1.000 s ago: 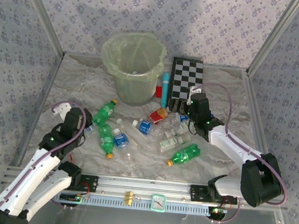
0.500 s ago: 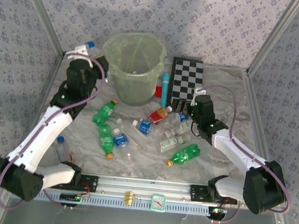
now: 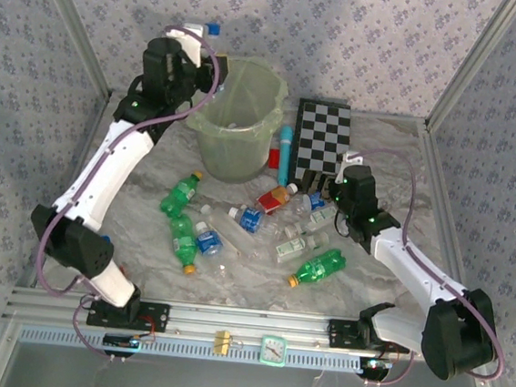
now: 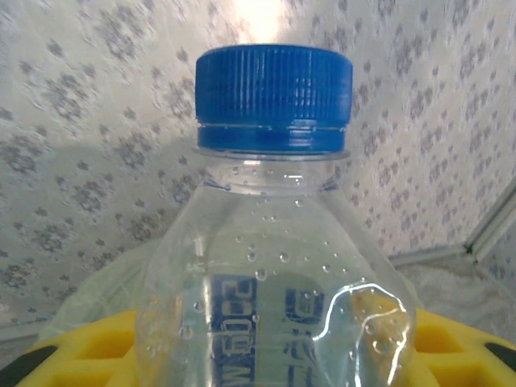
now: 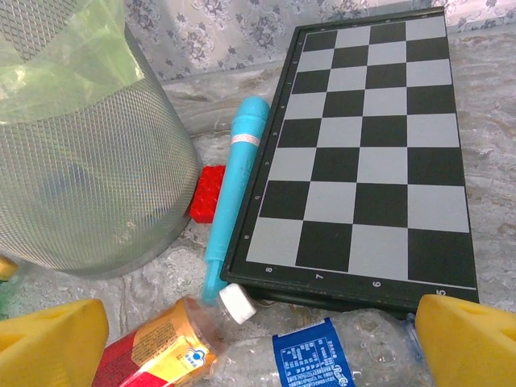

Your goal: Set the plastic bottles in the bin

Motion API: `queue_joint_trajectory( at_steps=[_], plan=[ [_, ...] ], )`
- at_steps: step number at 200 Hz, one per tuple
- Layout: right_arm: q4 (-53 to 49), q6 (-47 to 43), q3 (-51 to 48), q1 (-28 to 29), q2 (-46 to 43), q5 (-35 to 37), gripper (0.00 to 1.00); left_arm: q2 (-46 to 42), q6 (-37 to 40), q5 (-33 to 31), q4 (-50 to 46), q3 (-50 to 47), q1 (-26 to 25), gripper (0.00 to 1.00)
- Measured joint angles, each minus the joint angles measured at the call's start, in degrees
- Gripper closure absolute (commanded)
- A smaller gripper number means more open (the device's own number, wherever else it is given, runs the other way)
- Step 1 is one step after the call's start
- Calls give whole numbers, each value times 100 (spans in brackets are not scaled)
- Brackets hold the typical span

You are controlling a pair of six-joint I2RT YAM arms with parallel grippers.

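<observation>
My left gripper lowers the clear bottle into the pale-green bin's opening (image 3: 247, 99) next and releases it, since the bottle is still held high above the bin.
My left gripper (image 3: 195, 45) is raised high above the left side of the pale-green bin (image 3: 252, 67), shut on a clear bottle with a blue cap (image 3: 213, 29). In the left wrist view this bottle (image 4: 274, 266) stands upright between the yellow fingers (image 4: 463, 347). Several bottles lie on the table: green ones (image 3: 180, 195) (image 3: 318, 267), clear blue-labelled ones (image 3: 248, 218), and a red-labelled one (image 3: 274, 198). My right gripper (image 3: 323, 198) hangs open over the red-labelled bottle (image 5: 161, 347) and a clear blue-labelled bottle (image 5: 322, 355), with nothing between its fingers (image 5: 48, 339).
A checkerboard (image 3: 322, 136) lies right of the bin, its near edge touching the bottles (image 5: 371, 161). A teal tube (image 5: 238, 177) and a small red block (image 5: 208, 193) sit between the bin wall (image 5: 81, 177) and the board. Metal frame posts bound the table.
The left arm has swung from the table's near left up above the bin's left side, carrying the blue-capped bottle. The right arm has shifted only slightly.
</observation>
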Motion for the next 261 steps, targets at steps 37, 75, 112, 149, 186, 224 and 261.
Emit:
queue_joint_trajectory(
  at_steps=[37,75,112,149,186,224,261],
  plan=[
    [-31,2,-92,-35,-146,0,0,800,166,358,-767,647,-4,64],
    [-109,22,-173,-63,-208,2,0,1635,341,404,-1561,1379,-114,61],
    [-201,24,-197,-90,-328,7,0,2111,470,350,-2061,1716,-240,53],
    [-247,35,-262,-125,-431,44,0,2249,503,306,-2317,1919,-271,31],
    [-286,61,-271,-177,-433,46,0,2212,450,214,-2341,2017,-271,14],
    [-374,155,-271,-278,-426,87,0,1768,354,83,-2087,1694,-382,7],
    [-807,369,-203,-501,-299,304,0,400,118,37,-1152,223,-612,0]
  ],
)
